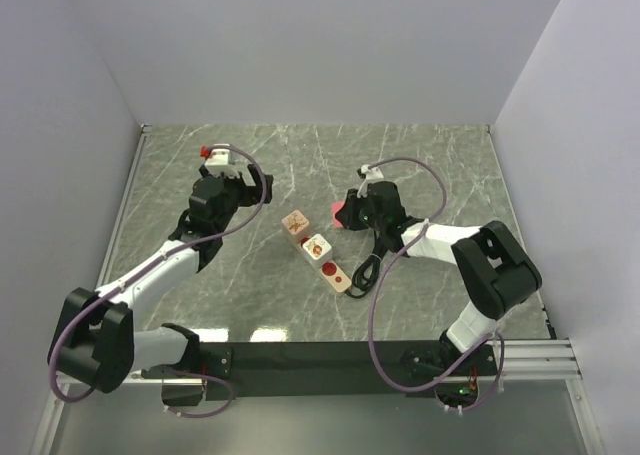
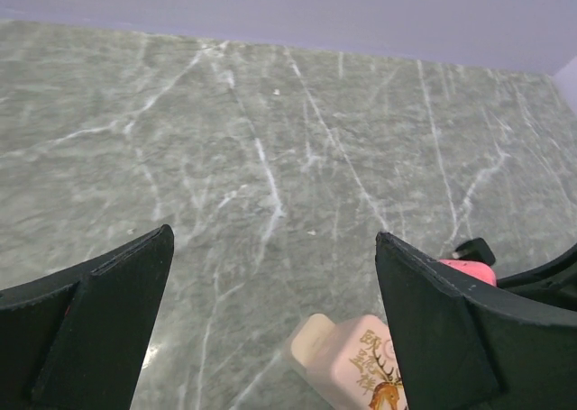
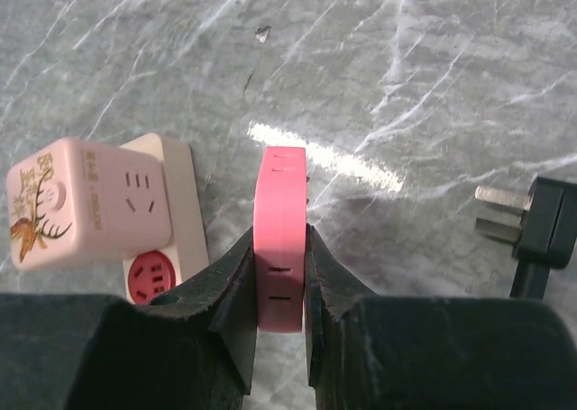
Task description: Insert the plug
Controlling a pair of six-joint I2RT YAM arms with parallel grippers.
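Note:
Next, the right gripper brings the flat pink plug (image 1: 341, 212) down onto the bare marble between the power strip and black plug and releases it, as that patch is clear.
My right gripper (image 3: 279, 248) is shut on a flat pink plug (image 3: 281, 194), held on edge just above the marble table, with slots showing along its edge. The top view has that plug (image 1: 341, 212) a little right of a cream power strip (image 1: 332, 270) with red round sockets. Two pinkish cube adapters (image 1: 296, 222) sit on the strip's far end; one bears a deer print (image 3: 54, 207). My left gripper (image 1: 250, 187) stands open to the left of the strip, with nothing between its fingers (image 2: 424, 320). The deer cube (image 2: 361, 360) lies below them.
A black two-pin plug (image 3: 541, 221) lies on the table right of the pink one, and its black cable (image 1: 366, 271) loops beside the strip. Grey walls close the table at the back and on both sides.

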